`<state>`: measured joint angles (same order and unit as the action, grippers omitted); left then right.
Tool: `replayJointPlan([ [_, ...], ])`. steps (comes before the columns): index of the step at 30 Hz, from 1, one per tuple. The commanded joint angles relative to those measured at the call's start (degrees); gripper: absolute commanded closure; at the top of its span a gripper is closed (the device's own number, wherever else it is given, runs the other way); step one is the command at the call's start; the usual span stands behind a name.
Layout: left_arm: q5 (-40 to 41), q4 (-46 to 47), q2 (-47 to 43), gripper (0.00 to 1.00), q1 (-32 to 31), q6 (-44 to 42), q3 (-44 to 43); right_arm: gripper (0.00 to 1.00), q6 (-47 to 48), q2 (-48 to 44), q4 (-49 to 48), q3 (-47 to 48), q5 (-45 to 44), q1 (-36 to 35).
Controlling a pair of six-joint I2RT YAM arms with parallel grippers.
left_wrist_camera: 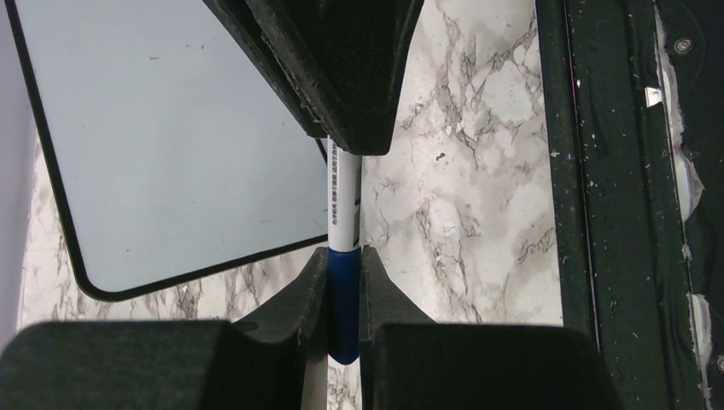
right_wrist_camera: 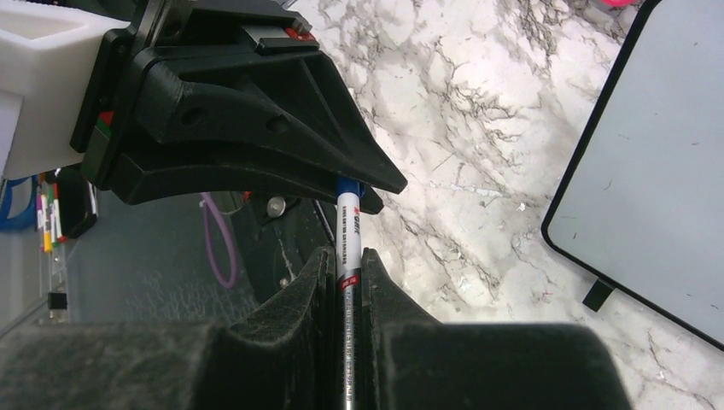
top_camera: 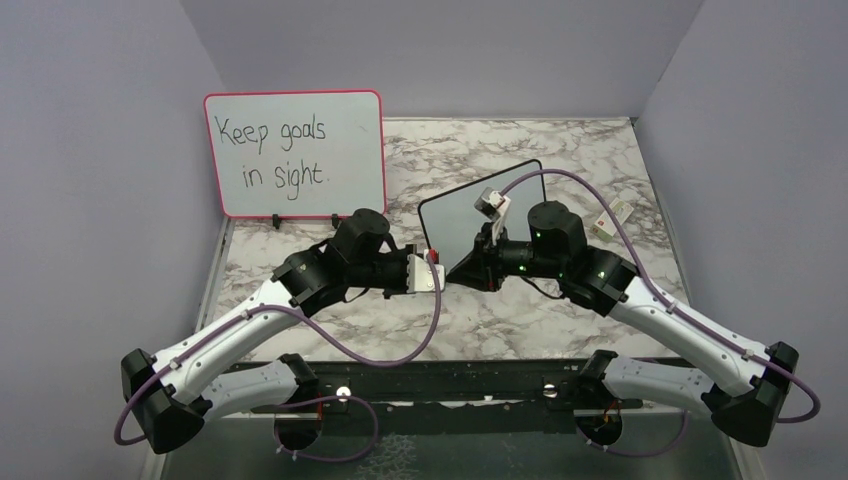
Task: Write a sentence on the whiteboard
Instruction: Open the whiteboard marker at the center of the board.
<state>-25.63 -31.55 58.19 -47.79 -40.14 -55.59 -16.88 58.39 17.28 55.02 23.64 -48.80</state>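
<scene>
The blue cap (left_wrist_camera: 344, 299) covers the marker's tip, so I need to pull my left gripper to the left in the top view and down, and let go of the blue cap on the tabletop.
The whiteboard (top_camera: 455, 215) with its thin black frame lies at the table's middle. Its face is blank in the left wrist view (left_wrist_camera: 171, 145) and the right wrist view (right_wrist_camera: 657, 188); no blue sentence shows. The two grippers meet tip to tip just in front of it, both on one marker. My left gripper (top_camera: 437, 272) (left_wrist_camera: 344, 265) is shut on the marker's blue cap (left_wrist_camera: 344, 299). My right gripper (top_camera: 470, 268) (right_wrist_camera: 347, 265) is shut on the marker's white barrel (right_wrist_camera: 348, 243) (left_wrist_camera: 344, 205).
The larger pink-framed board (top_camera: 295, 150), with black handwriting "Keep goals in sight.", stands at the back left. One small white object (top_camera: 612, 215) lies at the right back. A black rail (left_wrist_camera: 615, 205) runs along the table's near edge. Walls close in on three sides.
</scene>
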Motion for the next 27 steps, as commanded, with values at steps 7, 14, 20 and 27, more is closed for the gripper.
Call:
replayJointPlan([
  [7,4.47,3.19,-1.59,1.0,0.24,0.68,3.87,0.99,2.31,-7.37,11.97,6.04,-2.17,-0.17],
  [14,5.94,3.69,-3.65,1.0,0.22,1.12,6.17,0.99,3.58,-10.78,16.0,5.89,-5.56,-0.19],
  [20,8.29,3.84,-5.97,1.0,0.24,2.47,7.84,0.99,3.96,-12.78,16.35,5.84,-9.59,-0.24],
  [27,18.75,8.79,-6.27,1.0,0.24,12.94,9.9,0.99,4.51,-13.88,14.15,4.46,-19.21,-0.2],
])
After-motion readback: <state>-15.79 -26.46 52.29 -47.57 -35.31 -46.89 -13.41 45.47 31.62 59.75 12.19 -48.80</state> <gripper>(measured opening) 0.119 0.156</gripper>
